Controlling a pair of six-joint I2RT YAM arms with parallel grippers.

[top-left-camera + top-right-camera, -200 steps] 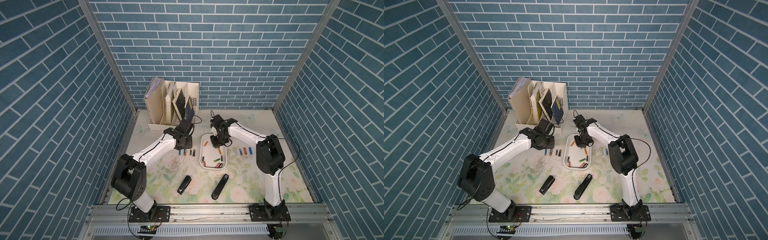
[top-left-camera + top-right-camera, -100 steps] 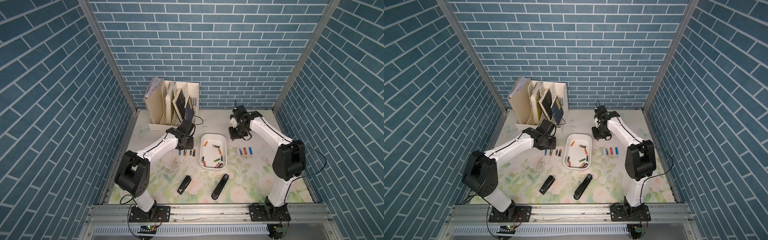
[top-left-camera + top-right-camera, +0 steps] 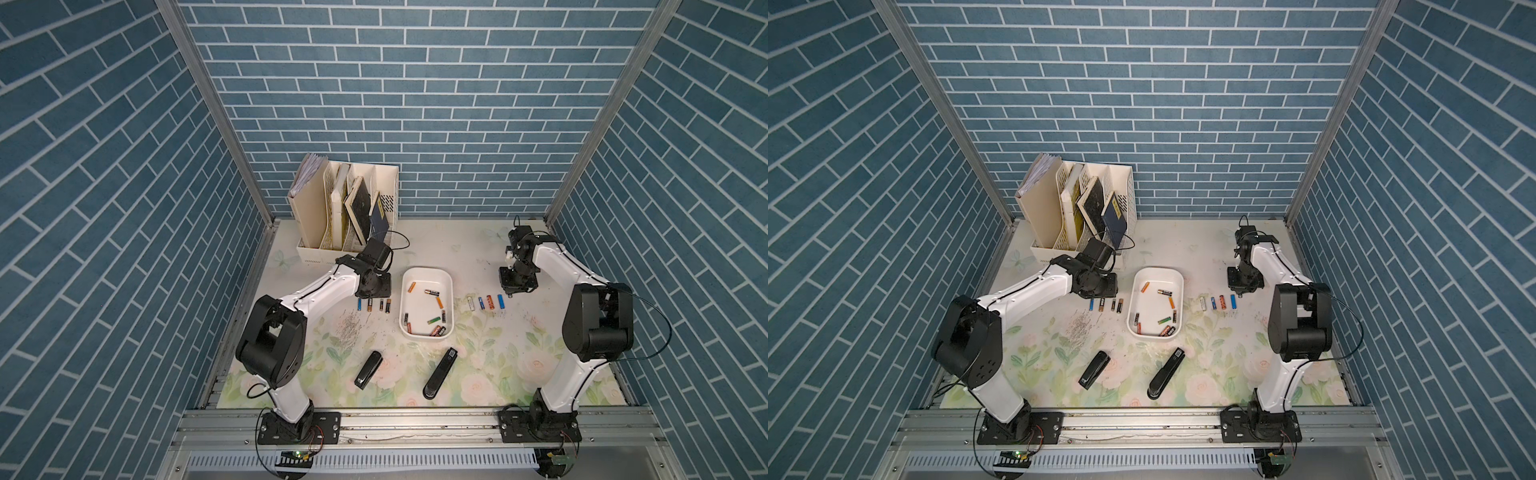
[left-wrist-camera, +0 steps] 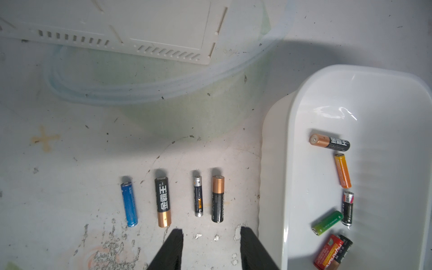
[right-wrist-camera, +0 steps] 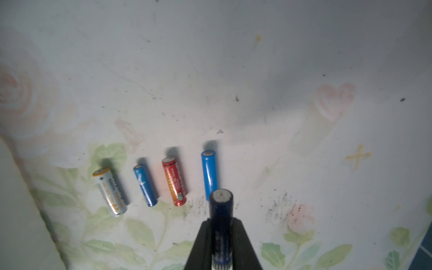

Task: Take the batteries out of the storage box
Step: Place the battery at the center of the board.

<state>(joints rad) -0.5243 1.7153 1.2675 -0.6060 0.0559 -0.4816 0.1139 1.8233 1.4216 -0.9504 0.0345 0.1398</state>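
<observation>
The tabletop is bare and open beside the row's outermost blue battery, so the robot's right gripper will go down onto that clear spot and let go of the dark blue battery there.
The white storage box [image 3: 427, 271] sits mid-table in both top views, with several batteries [image 3: 432, 293] lying loose in it. A row of batteries [image 3: 374, 305] lies on the table left of the box, and another row [image 3: 485, 302] lies right of it. My left gripper [image 4: 211, 230] hovers open just behind the left row [image 4: 217, 198], beside the box wall [image 4: 289, 117], holding nothing. My right gripper [image 5: 221, 221] is shut on a dark blue battery [image 5: 221, 208] low over the table, at the outer end of the right row [image 5: 174, 181].
A cream file organizer [image 3: 345, 216] with books stands at the back left, close behind my left wrist. Two black staplers [image 3: 368, 370] [image 3: 440, 373] lie toward the front. Dark scuff marks [image 3: 349, 330] are scattered on the table left of the box. A pale curved band is printed on the table.
My right arm has swung from over the box out to the right and come down past the right row, carrying the dark blue battery. My left gripper has stayed over its row.
</observation>
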